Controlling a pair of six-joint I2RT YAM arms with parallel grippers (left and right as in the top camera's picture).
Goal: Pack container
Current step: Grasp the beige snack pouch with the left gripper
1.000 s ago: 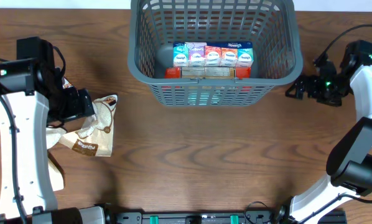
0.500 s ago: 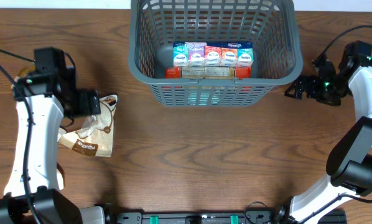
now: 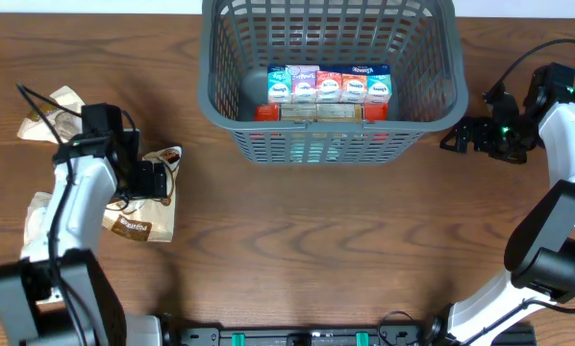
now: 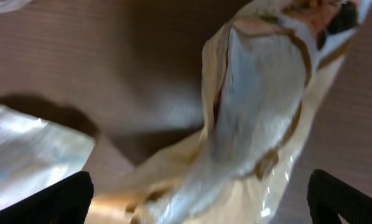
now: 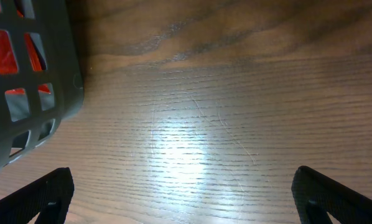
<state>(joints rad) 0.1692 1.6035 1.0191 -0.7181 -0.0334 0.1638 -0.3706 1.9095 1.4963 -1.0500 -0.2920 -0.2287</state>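
I should lower my left gripper next and close it across the middle of the crumpled packet (image 3: 163, 202) (image 4: 232, 152), because its open fingers are already on both sides.
The container (image 3: 211, 96) is a large dark grey lattice basket at the top centre; its corner shows in the right wrist view (image 5: 30, 62). A row of small colourful packets (image 3: 328, 86) lies inside it. A crumpled beige and brown packet (image 3: 145, 204) lies on the table at the left, and it fills the left wrist view (image 4: 254, 112). My left gripper (image 3: 159, 179) (image 4: 198, 208) is open, its fingers wide apart on either side of this packet. My right gripper (image 3: 456, 137) (image 5: 183, 199) is open and empty over bare table, just right of the container.
Another beige packet (image 3: 52, 104) lies at the far left, and a pale one (image 3: 36, 210) lies beside the left arm. A shiny pale packet (image 4: 24, 149) shows at the left of the left wrist view. Cables run near both arms.
My left arm has swung in, and its gripper has moved a little right and down over the beige packet. Packets at the far left have come into view. The right arm has not moved.
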